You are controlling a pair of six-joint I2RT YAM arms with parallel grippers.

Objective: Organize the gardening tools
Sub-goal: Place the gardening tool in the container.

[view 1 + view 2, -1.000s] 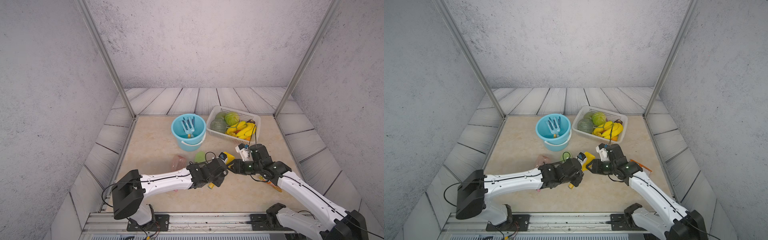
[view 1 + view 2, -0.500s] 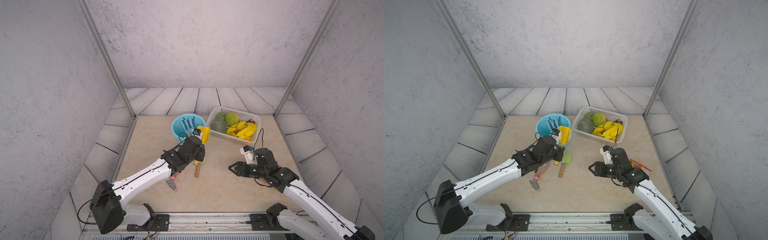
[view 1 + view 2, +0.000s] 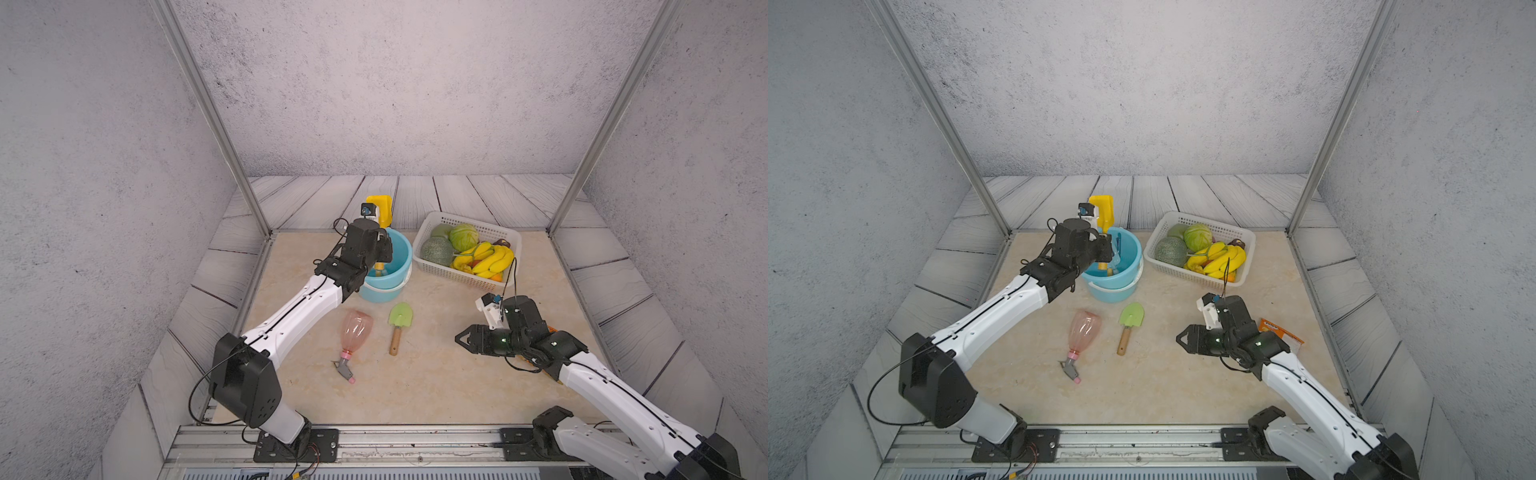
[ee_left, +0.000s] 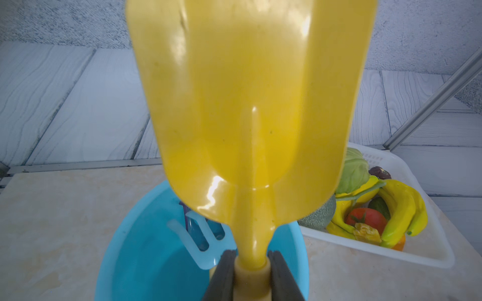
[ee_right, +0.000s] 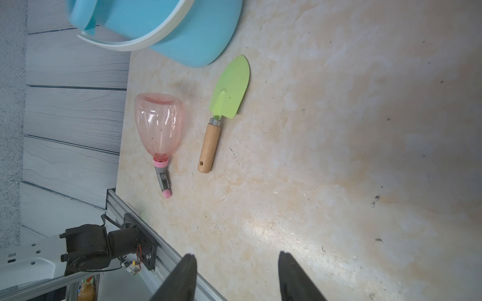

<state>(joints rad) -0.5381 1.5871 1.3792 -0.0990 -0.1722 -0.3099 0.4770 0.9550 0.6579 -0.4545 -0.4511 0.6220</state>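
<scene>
The fork (image 4: 200, 241) and the purple tool stand on the opposite side, so the left gripper will next go down into the bucket's side by the basket (image 4: 288, 248) and let go of the yellow trowel there.
My left gripper (image 4: 251, 256) is shut on the stubby handle of a yellow trowel (image 3: 382, 210), blade up, held over the light-blue bucket (image 3: 386, 291). A pale blue fork (image 4: 200, 241) and a purple tool (image 4: 184, 208) stand inside the bucket. A green trowel (image 3: 399, 319) with a wooden handle and a pink translucent spray bottle (image 3: 355, 328) lie side by side on the table in front of the bucket. My right gripper (image 3: 460, 338) hovers open and empty to the right of them, pointing their way.
A white basket (image 3: 469, 283) of fruit and vegetables sits right of the bucket at the back. An orange packet (image 3: 1281, 332) lies beside my right arm. Metal frame posts stand at the back corners, and a rail runs along the front edge.
The left arm has carried the yellow trowel from the table's middle up and back over the bucket. The right gripper has hardly moved, open.
</scene>
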